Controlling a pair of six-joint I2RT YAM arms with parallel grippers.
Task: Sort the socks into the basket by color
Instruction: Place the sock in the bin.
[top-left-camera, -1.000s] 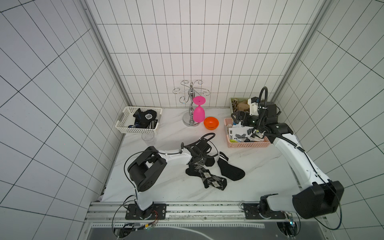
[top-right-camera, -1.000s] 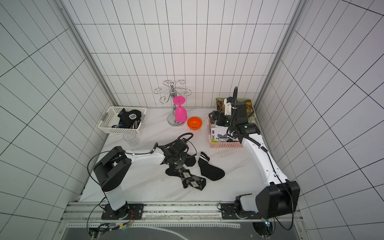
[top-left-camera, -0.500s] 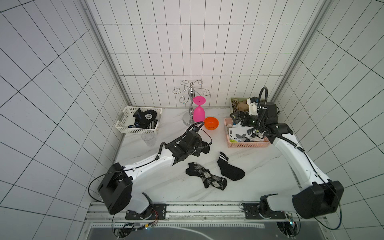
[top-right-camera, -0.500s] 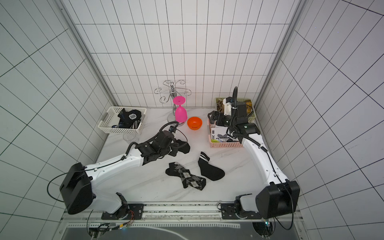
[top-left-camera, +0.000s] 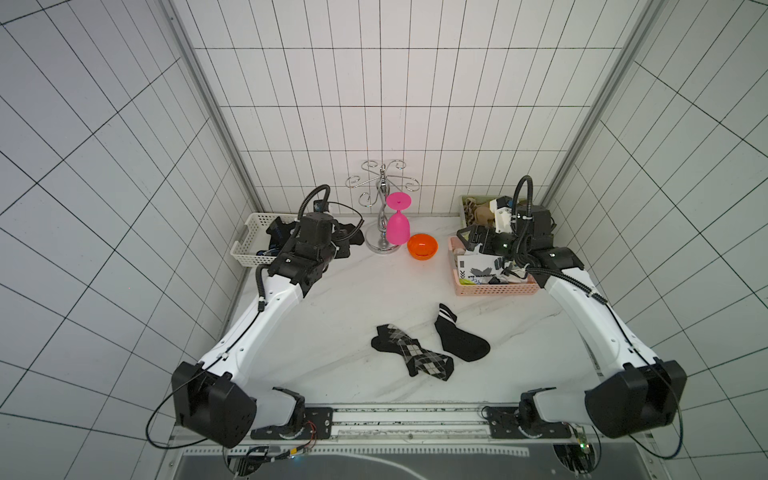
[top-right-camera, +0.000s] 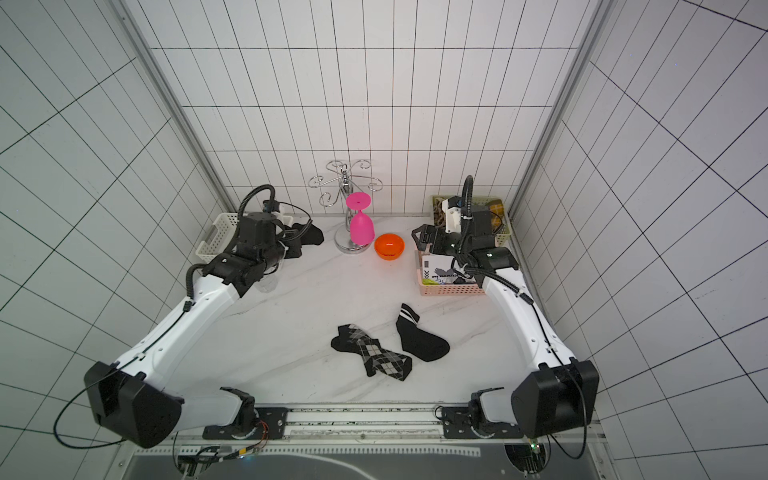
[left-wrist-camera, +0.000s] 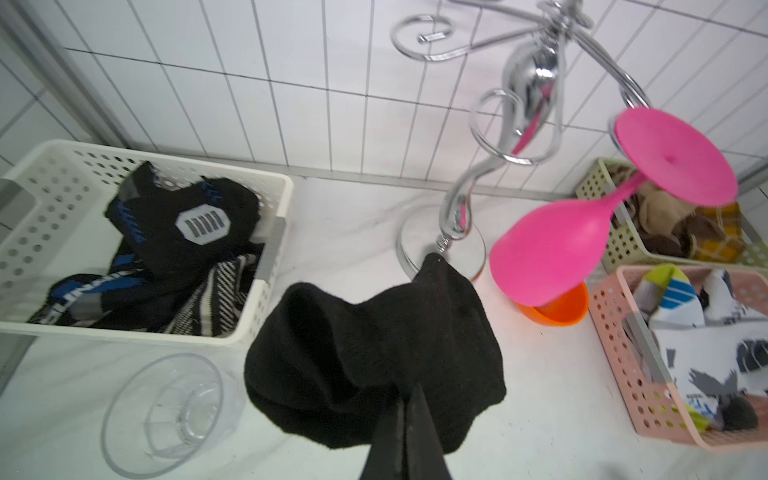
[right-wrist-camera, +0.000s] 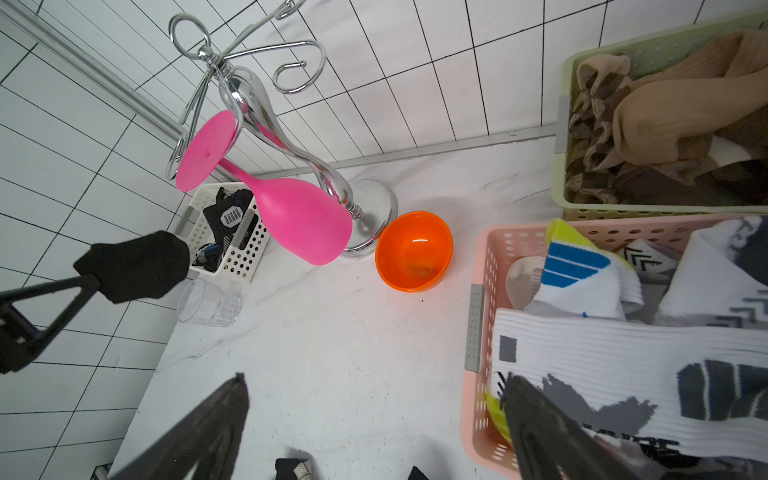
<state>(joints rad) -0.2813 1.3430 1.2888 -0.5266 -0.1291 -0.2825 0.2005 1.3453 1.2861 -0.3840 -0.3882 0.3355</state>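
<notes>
My left gripper moves away from the chrome rack and down over the white basket's black socks next, since they lie below and beside it and match the held sock.
My left gripper (left-wrist-camera: 405, 399) is shut on a plain black sock (left-wrist-camera: 374, 353), which hangs beside the white basket (left-wrist-camera: 266, 199) at the back left; in a top view the sock (top-left-camera: 352, 235) is just right of that basket (top-left-camera: 249, 253). Black socks (left-wrist-camera: 187, 232) lie in it. My right gripper (right-wrist-camera: 372, 378) stands open and empty over the near left edge of the pink basket (right-wrist-camera: 478, 257), which holds white socks (right-wrist-camera: 623, 353). Brown socks (right-wrist-camera: 665, 112) fill the green basket (right-wrist-camera: 565, 124). An argyle black sock (top-left-camera: 415, 353) and a white-striped black sock (top-left-camera: 459, 338) lie on the table.
A chrome rack (top-left-camera: 380, 208) with a hanging pink goblet (top-left-camera: 397, 224) stands at the back middle, an orange bowl (top-left-camera: 422, 246) beside it. A clear glass (left-wrist-camera: 170, 399) stands in front of the white basket. Tiled walls close in both sides.
My left arm has swung from the socks in the middle of the table to the back left, carrying the black sock up beside the white basket. The right arm has stayed put.
</notes>
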